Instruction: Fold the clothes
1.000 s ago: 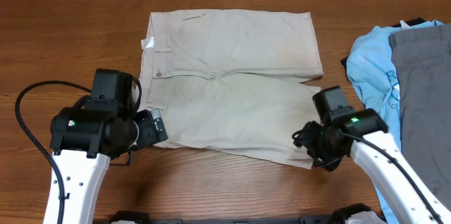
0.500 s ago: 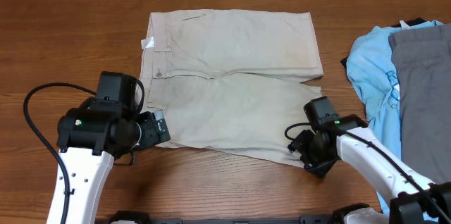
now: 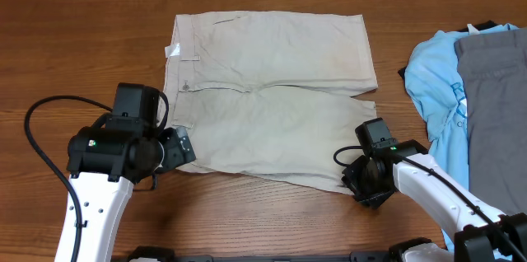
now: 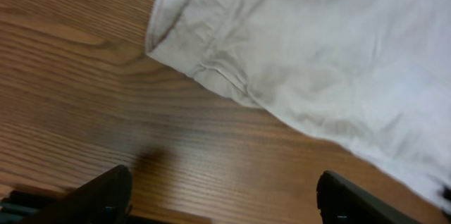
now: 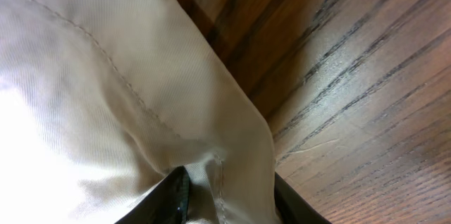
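Note:
I will move my left gripper down and toward the shorts next, onto the waistband edge by the waistband's near corner, because its open fingers are still above bare wood.
The beige shorts lie flat on the wooden table, waistband to the left and legs to the right. My left gripper hovers at the near waistband corner. In the left wrist view it stands open over bare wood, with the shorts' corner a little ahead of it. My right gripper sits at the near leg's hem corner. In the right wrist view the stitched hem is between its dark fingers, but the right gripper is not yet shut on the cloth.
A light blue T-shirt with a grey garment on top of it lies at the table's right edge, close to my right arm. The left arm's black cable loops out to the left.
My right gripper came down onto the hem corner of the near leg but has not yet closed on it. The left gripper shifted only slightly and stayed open.

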